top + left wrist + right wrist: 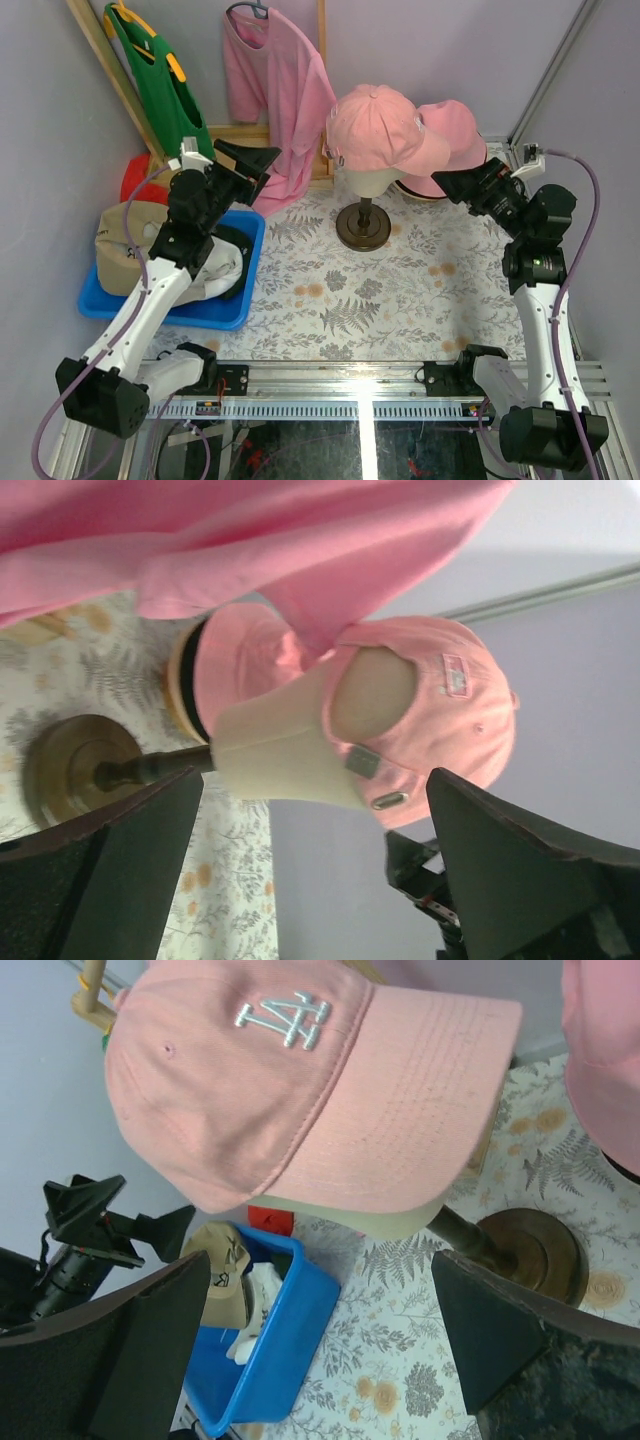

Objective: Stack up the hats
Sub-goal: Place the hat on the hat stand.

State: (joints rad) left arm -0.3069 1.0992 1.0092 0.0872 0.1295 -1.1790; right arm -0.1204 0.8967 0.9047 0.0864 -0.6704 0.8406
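Note:
The white cap [216,273] is below and back in the blue bin, so the left gripper should next move back, tilt its open fingers down and go down onto the cap.
A pink cap [375,125] [455,695] [290,1080] sits on the beige mannequin head [372,180], above its brown stand base [363,228]. Just behind and to the right of it lies a pink bucket hat [455,135] [235,665]. A tan cap [125,245] [222,1270] rests at the left end of the blue bin [240,300]. My left gripper [262,165] [315,780] hangs open to the left of the mannequin head, holding nothing. On the other side of the head my right gripper [452,185] [320,1258] is open and also holds nothing.
A pink shirt [285,95] and a green garment [160,75] hang on a wooden rack at the back. The blue bin [285,1345] also holds a white cap [225,270]. Something red [135,180] lies behind the bin. Grey walls close in the sides.

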